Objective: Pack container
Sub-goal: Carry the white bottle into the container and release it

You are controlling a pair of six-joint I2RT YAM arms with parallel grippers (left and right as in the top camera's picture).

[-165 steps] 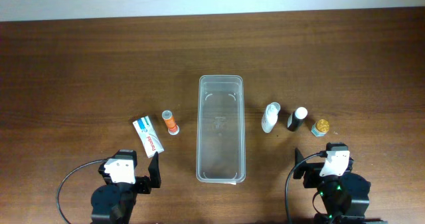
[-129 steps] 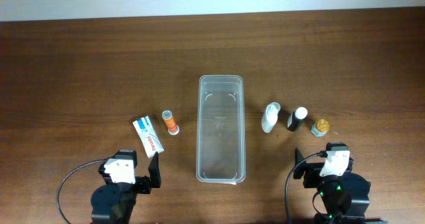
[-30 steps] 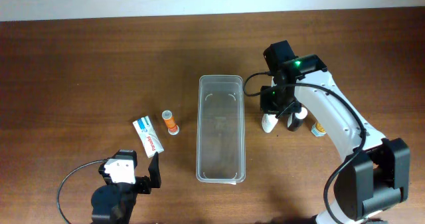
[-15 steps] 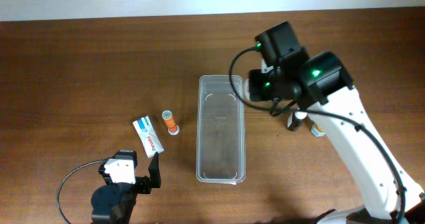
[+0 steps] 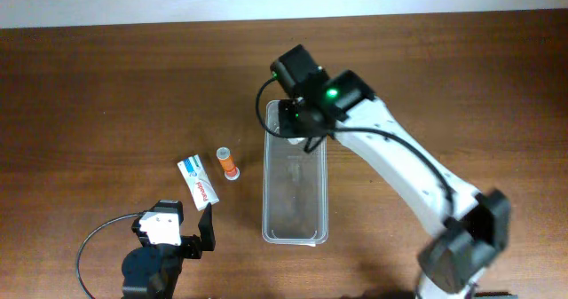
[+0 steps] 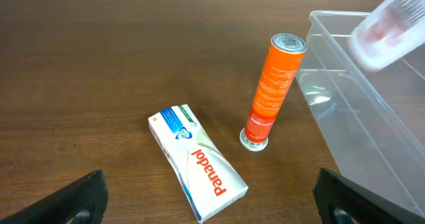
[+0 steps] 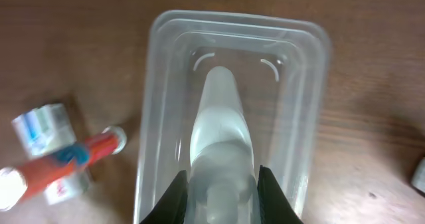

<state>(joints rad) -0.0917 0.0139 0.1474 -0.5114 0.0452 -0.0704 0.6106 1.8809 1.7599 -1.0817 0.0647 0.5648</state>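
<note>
The right gripper lowers toward the container's far corner on the tube's side (image 7: pixel 188 70) next and releases the white bottle (image 7: pixel 221 137) there, as that corner lies empty below it.
The container (image 5: pixel 268 179) is a long clear tub in the middle of the table, with nothing lying inside it. My right gripper (image 5: pixel 303 121) hangs over its far end, shut on a white bottle (image 7: pixel 221 137) that points down into the container (image 7: pixel 312 84); the right gripper (image 7: pixel 221 194) clamps the bottle's capped top end. From the left wrist view that bottle (image 6: pixel 392 24) is a blur above the container's rim (image 6: pixel 345 84). My left gripper (image 5: pixel 175 219) rests at the near left, and the left gripper (image 6: pixel 212 211) is open and holds nothing.
An orange tube (image 5: pixel 228 162) stands upright just left of the container, also in the wrist views (image 6: pixel 272 91) (image 7: pixel 73 159). A white Panadol box (image 5: pixel 198 180) lies beside it, in front of the left gripper (image 6: pixel 196 161). The right arm (image 5: pixel 399 170) crosses the table's right half.
The right arm has lifted the white bottle from right of the container and swung it left, over the container's far end. The left arm has not moved.
</note>
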